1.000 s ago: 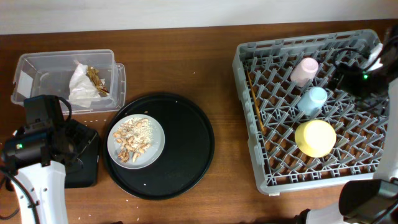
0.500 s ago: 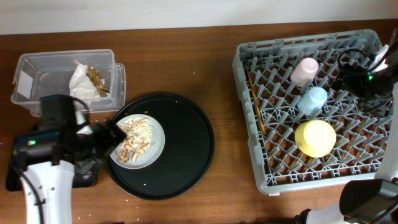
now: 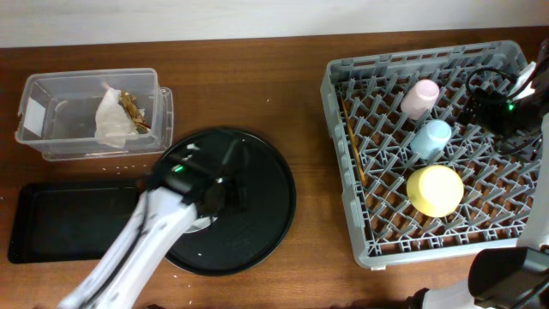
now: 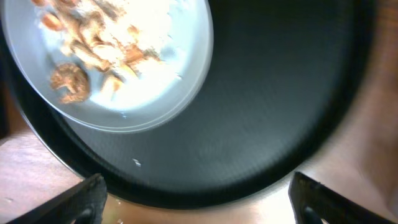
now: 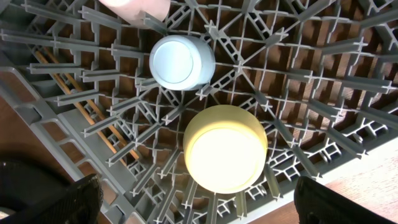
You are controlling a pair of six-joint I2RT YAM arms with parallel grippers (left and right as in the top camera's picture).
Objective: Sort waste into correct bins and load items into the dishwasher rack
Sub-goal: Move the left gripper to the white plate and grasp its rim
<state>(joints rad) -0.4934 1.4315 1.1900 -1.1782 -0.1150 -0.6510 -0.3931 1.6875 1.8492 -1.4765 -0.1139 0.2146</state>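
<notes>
I will move my left gripper outward and down onto the plate's rim next, then close it.
The pale plate with beige food scraps lies on the round black tray. My left gripper is open and empty above the plate; in the overhead view it is blurred and hides most of the plate. The pink cup, blue cup, yellow bowl and chopsticks sit in the grey rack. My right gripper is open and empty above the yellow bowl. The napkin and brown wrapper lie in the clear tub.
The shallow black tray lies at the front left, below the tub. My left arm stretches from the front edge across it toward the round tray. Bare wooden table lies between the round tray and the rack.
My left arm has swung right, from over the shallow black tray to over the plate on the round tray, uncovering the shallow tray. The right arm has barely moved.
</notes>
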